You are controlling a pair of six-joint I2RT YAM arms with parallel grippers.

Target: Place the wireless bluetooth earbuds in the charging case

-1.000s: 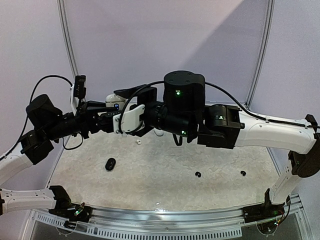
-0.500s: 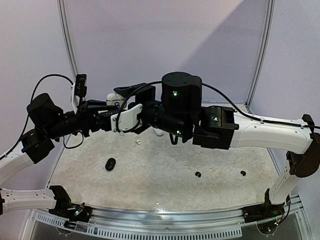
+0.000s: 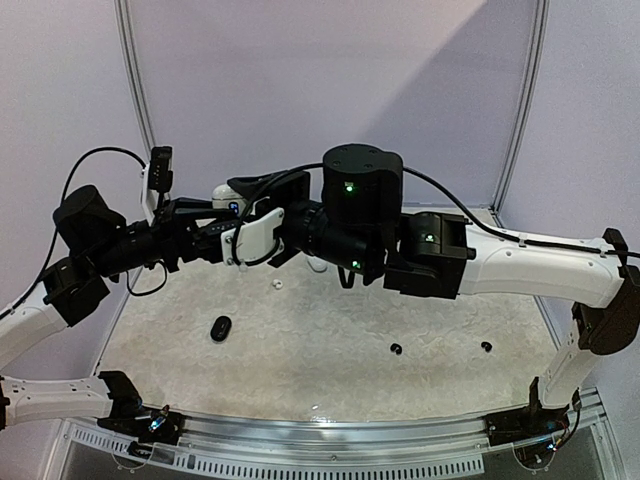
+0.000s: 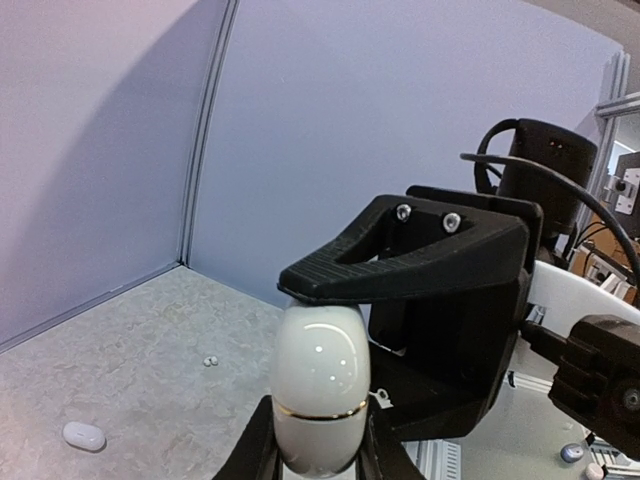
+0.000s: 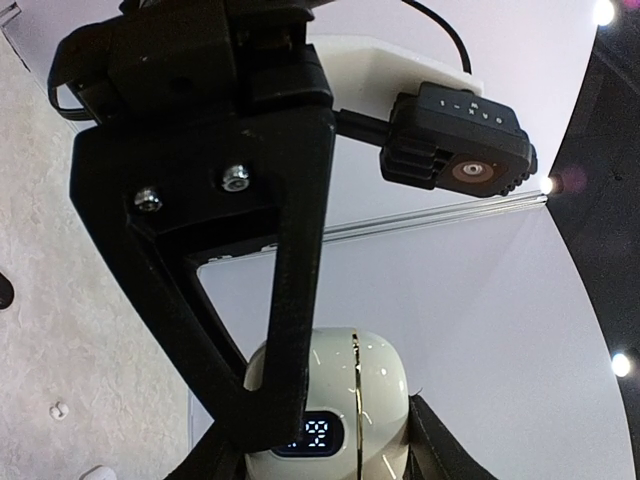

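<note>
The case looks closed. My right gripper should next carry it away from my left gripper, tip downward and lower it onto the table near the black earbuds.
A white charging case (image 3: 226, 195) with a gold seam is held in the air at the back left, between both grippers. My left gripper (image 3: 220, 212) is shut on it; in the left wrist view its fingers flank the case (image 4: 320, 370). My right gripper (image 3: 240, 198) is also closed on the case, one finger (image 4: 400, 255) lying on its top end. In the right wrist view the case (image 5: 375, 400) shows a lit "29" display and looks closed. A white earbud (image 3: 277, 284) and two black earbuds (image 3: 396, 349) (image 3: 486, 346) lie on the table.
A black case (image 3: 221, 328) lies on the table at the left. In the left wrist view, small white buds (image 4: 210, 361) and a white oval object (image 4: 84, 436) lie on the speckled surface. Purple walls close in the back and sides.
My right arm has shifted slightly left with the white case still held between both grippers. Things on the table have not moved.
</note>
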